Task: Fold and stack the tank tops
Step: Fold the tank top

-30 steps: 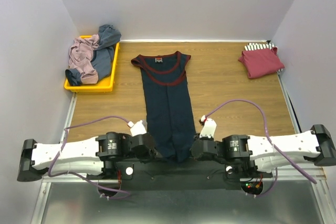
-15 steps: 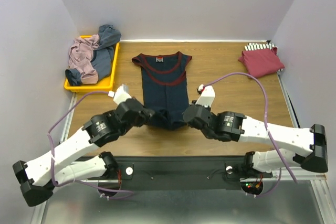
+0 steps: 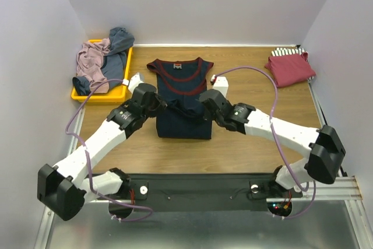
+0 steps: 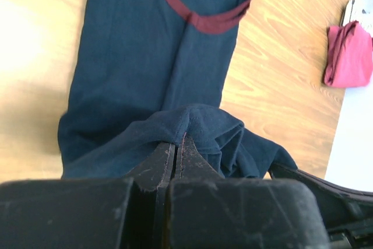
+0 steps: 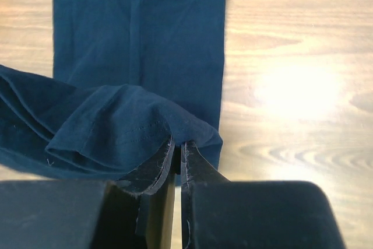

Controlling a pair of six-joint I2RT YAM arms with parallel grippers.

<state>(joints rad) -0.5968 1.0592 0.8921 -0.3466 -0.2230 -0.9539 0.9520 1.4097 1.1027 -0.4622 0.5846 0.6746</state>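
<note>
The hem corner still hangs short of the maroon neckline, so my right gripper should next move outward and down onto the cloth (image 3: pixel 195 96) (image 5: pixel 192 23) beside that trim and let the corner go.
A navy tank top with maroon trim (image 3: pixel 182 86) lies lengthwise in the middle of the table, its neck at the far end. Its bottom hem is lifted and carried over the body, so the lower half lies doubled. My left gripper (image 3: pixel 165 104) is shut on the hem's left corner (image 4: pixel 192 123). My right gripper (image 3: pixel 201 107) is shut on the right corner (image 5: pixel 186 129). A folded dark red tank top (image 3: pixel 289 68) rests on a striped one (image 3: pixel 287 52) at the far right. Mauve (image 3: pixel 91 64) and grey-blue (image 3: pixel 118 48) tops lie heaped at the far left.
A yellow plastic tray (image 3: pixel 99 95) at the far left holds the heaped tops. White walls close in the table on three sides. Purple cables (image 3: pixel 256 71) loop above both arms. Bare wood (image 3: pixel 256 144) shows on the table.
Both grippers have carried the navy top's bottom hem from the near edge toward its neck. The arms have stretched out and the top is now about two-thirds as long.
</note>
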